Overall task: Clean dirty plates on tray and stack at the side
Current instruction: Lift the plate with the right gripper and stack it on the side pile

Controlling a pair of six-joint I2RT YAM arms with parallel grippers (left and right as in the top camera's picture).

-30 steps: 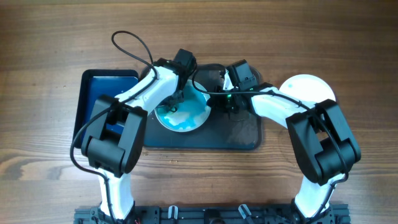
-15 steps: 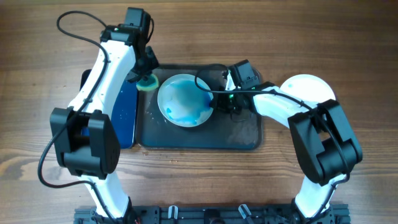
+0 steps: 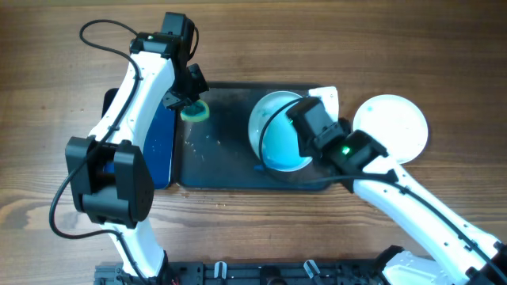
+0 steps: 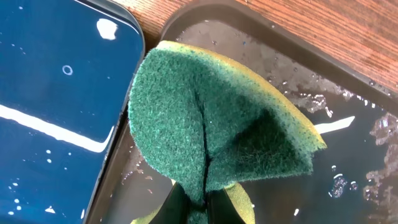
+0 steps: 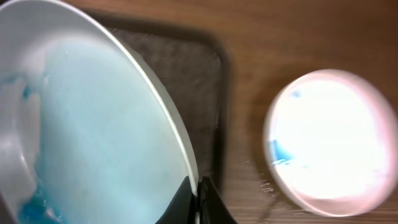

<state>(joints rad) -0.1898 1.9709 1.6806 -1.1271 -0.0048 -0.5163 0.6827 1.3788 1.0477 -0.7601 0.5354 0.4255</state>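
Observation:
My right gripper lifts next, crosses over the second white plate [image 3: 390, 128] [image 5: 336, 142] below it, to its right in the overhead view, then lowers and releases the rim.
My right gripper [image 3: 305, 131] [image 5: 198, 186] is shut on the rim of a white plate [image 3: 273, 134] [image 5: 93, 124] with a pale blue film. It holds the plate tilted above the right half of the dark tray [image 3: 222, 158] [image 5: 193, 68]. A second white plate [image 3: 392, 127] [image 5: 333, 140] lies on the table right of the tray, with a small blue smear. My left gripper [image 3: 186, 99] [image 4: 205, 205] is shut on a folded green sponge [image 3: 194, 109] [image 4: 211, 124] over the tray's far left corner [image 4: 261, 37].
A smaller black tray with a blue bottom [image 3: 158, 138] [image 4: 56, 93] lies against the left side of the dark tray. Water drops cover the dark tray's floor. Wooden table all around.
The right gripper has lifted the plate off the tray's middle, tilted it and carried it rightward. The left arm swung from the plate to the far left corner with the sponge.

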